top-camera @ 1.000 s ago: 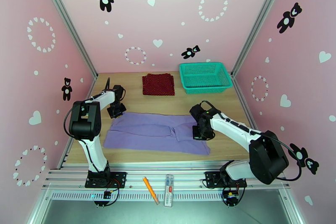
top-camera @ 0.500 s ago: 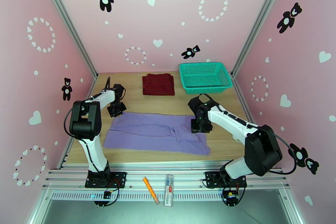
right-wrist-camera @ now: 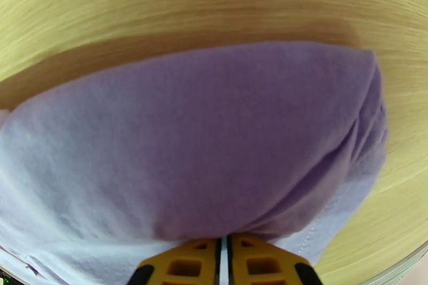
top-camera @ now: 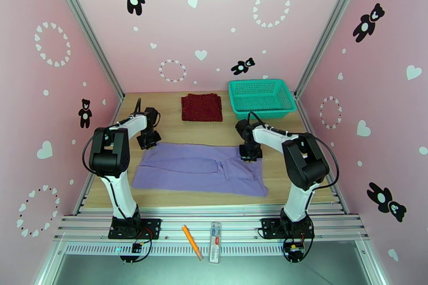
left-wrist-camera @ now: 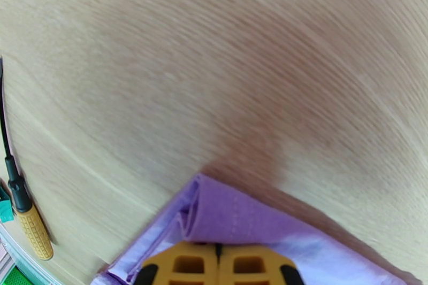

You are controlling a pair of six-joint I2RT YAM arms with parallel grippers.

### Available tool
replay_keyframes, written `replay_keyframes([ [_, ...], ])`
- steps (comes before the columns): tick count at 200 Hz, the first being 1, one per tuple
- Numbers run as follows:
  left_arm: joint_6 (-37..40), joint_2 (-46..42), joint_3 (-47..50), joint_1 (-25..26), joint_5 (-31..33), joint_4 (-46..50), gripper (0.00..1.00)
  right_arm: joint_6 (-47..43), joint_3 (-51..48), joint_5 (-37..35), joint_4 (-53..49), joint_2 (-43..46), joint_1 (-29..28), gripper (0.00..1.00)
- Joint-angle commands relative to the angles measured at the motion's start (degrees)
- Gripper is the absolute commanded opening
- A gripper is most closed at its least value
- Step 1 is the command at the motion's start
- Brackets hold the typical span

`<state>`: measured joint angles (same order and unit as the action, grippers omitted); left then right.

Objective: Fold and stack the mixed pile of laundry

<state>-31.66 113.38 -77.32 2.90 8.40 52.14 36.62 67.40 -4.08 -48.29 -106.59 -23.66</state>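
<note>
The left gripper slides the folded corner sideways toward my right gripper to the tabletop short of the dotted cloth (top-camera: 201,107) next. It releases the corner there, since the T-shirt lies flat.
The lavender trousers (top-camera: 198,168) lie spread flat across the wooden table (top-camera: 230,131). My left gripper (top-camera: 148,140) sits at their far left corner. In the left wrist view the yellow fingers (left-wrist-camera: 182,264) are shut on a folded corner of the trousers (left-wrist-camera: 235,219). My right gripper (top-camera: 250,153) is at the trousers' far right corner. In the right wrist view that gripper (right-wrist-camera: 224,246) is shut on bunched fabric of the trousers (right-wrist-camera: 187,147). The dark red dotted cloth (top-camera: 201,107) lies folded at the back of the table.
A teal mesh basket (top-camera: 262,98) stands at the back right, close behind the right arm. An orange pen (top-camera: 190,241) and a white strip (top-camera: 215,249) lie on the front rail. A yellow-handled tool (left-wrist-camera: 33,230) lies at the table's left edge.
My right gripper has moved from the trousers' near right part to their far right corner, and the arm has swung upright. The left arm has not moved.
</note>
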Motion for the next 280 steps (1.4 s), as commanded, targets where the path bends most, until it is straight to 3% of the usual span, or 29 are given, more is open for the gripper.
replay_keyframes([
  [1, 0.77, 1.23, 0.95, 1.50, -2.02, 1.09, 0.02, 0.71, 1.41, -5.06, 1.61, -4.19, 3.09, 0.10],
  [110, -5.37, 3.32, -0.90, 17.64, -8.49, 0.92, 0.09, -9.07, 19.72, -7.43, -3.60, -15.89, 18.23, 0.08],
  [187, -8.42, 1.81, -2.13, 22.66, -8.84, 2.74, 0.13, -13.85, 34.44, -9.48, -7.91, -24.70, 24.01, 0.06],
  [229, -8.38, -0.39, -3.42, 23.30, -8.16, 4.72, 0.23, -13.80, 33.38, -7.28, -7.37, -22.22, 23.95, 0.09],
  [280, -4.93, -0.63, -18.02, 22.44, 1.76, 15.38, 0.37, -16.04, 32.29, -5.88, -7.82, -11.94, 23.99, 0.20],
])
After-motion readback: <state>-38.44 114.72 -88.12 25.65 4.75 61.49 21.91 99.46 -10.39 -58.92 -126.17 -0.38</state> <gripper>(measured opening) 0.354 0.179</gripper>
